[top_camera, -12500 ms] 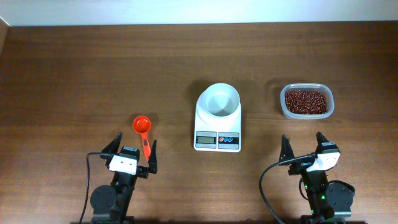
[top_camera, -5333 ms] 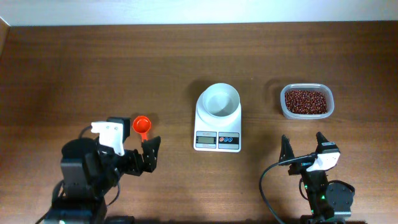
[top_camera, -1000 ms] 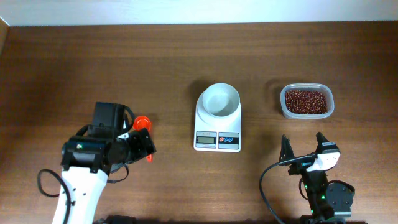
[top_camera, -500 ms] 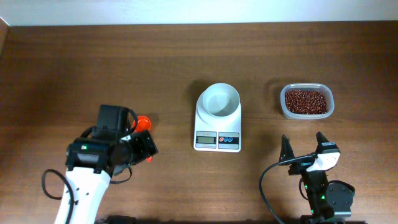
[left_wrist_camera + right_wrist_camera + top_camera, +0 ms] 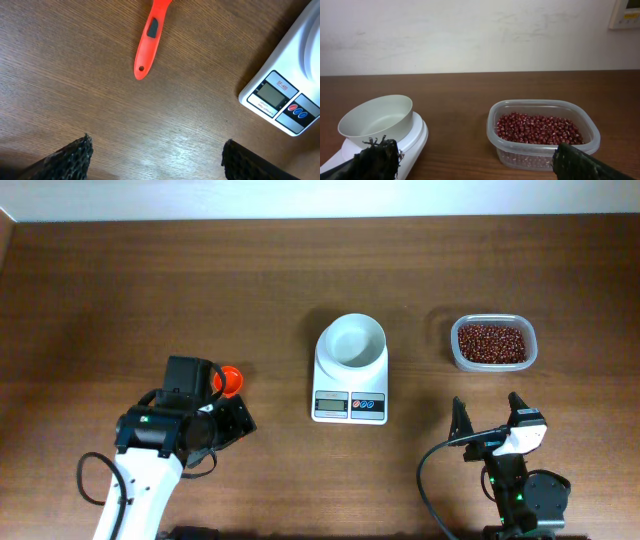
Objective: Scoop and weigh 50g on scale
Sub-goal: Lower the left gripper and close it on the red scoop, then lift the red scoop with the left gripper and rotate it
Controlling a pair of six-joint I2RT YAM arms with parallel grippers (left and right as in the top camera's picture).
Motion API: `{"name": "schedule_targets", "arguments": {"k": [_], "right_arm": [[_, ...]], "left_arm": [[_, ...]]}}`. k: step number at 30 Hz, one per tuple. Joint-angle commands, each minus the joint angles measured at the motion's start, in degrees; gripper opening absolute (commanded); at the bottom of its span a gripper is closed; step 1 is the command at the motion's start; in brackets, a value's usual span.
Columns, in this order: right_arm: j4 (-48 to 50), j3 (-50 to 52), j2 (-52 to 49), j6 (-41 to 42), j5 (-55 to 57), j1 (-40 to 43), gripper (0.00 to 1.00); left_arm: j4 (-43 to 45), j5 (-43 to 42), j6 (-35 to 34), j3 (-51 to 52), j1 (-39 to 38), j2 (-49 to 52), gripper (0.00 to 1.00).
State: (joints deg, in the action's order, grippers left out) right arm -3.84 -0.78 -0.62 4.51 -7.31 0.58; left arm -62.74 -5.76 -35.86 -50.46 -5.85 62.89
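Observation:
The left gripper moves away from my base next, then down onto the scoop cup's rim (image 5: 217,381), on the side away from the scale.
The white scale (image 5: 350,392) stands mid-table with an empty white bowl (image 5: 351,342) on top. An orange scoop (image 5: 229,378) lies to its left; only its round cup shows overhead, the handle being hidden under my left gripper (image 5: 228,420). In the left wrist view the scoop's handle (image 5: 150,37) lies flat on the wood ahead of the left gripper (image 5: 156,150), which hangs above the table, open and empty, with the scale (image 5: 285,95) at right. My right gripper (image 5: 486,415) rests open and empty near the front edge, facing the tub of red beans.
A clear plastic tub of red beans (image 5: 492,342) sits right of the scale, seen close in the right wrist view as the tub (image 5: 540,130). A pale wall rises behind the table's far edge.
My left arm has shifted slightly right and toward the front, now covering the scoop's handle overhead. Its jaws stay open. The right arm has not moved.

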Motion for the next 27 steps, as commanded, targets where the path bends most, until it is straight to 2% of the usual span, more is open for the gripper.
{"name": "schedule_targets", "arguments": {"k": [1, 18, 23, 27], "right_arm": [[-0.17, 0.46, 0.42, 0.17, 0.31, -0.57, 0.99], [-0.17, 0.46, 0.42, 0.17, 0.31, -0.57, 0.99], [-0.17, 0.46, 0.42, 0.17, 0.31, -0.57, 0.99], [-0.17, 0.46, 0.42, 0.17, 0.31, -0.57, 0.99]], "left_arm": [[0.2, -0.39, -0.61, 0.55, -0.17, -0.57, 0.86], [4.94, -0.11, -0.61, 0.55, -0.17, -0.57, 0.9], [10.86, 11.61, -0.55, 0.55, -0.15, 1.6, 0.88], [17.79, 12.07, 4.04, 0.55, 0.0, 8.13, 0.87]]}}
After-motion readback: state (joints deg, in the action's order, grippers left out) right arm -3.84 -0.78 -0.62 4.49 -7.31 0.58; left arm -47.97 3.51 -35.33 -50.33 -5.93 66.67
